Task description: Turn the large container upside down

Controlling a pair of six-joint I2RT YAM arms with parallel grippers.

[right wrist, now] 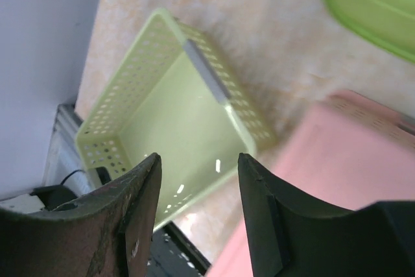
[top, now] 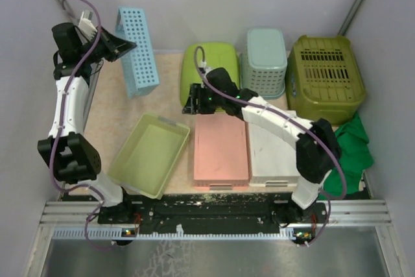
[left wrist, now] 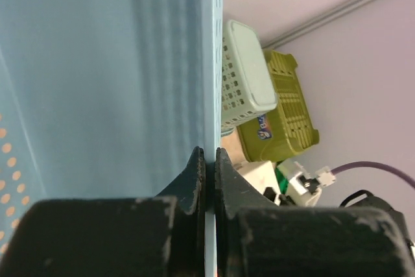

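Observation:
The left gripper will next lower the blue container [top: 137,50], tipped on its edge, with its rim down onto the bare tabletop [top: 166,92] beside the lime bin, and let go of it.
The large blue perforated container [top: 137,50] is held up in the air at the back left, its dotted face toward the middle of the table. My left gripper [top: 120,47] is shut on its thin wall. In the left wrist view the blue wall [left wrist: 104,63] fills the left half and the gripper [left wrist: 210,160] pinches its edge. My right gripper [top: 189,104] is open and empty, hovering over the table between the pale green open tray [top: 150,154] and the pink container [top: 220,147]. The right wrist view shows that gripper [right wrist: 198,180] above the tray's corner [right wrist: 168,115].
A lime upside-down bin [top: 207,69], a mint basket [top: 264,60] and an olive basket [top: 324,76] line the back. A white container [top: 272,150] lies next to the pink one. A green cloth [top: 353,147] lies at the right. Walls enclose the left, back and right.

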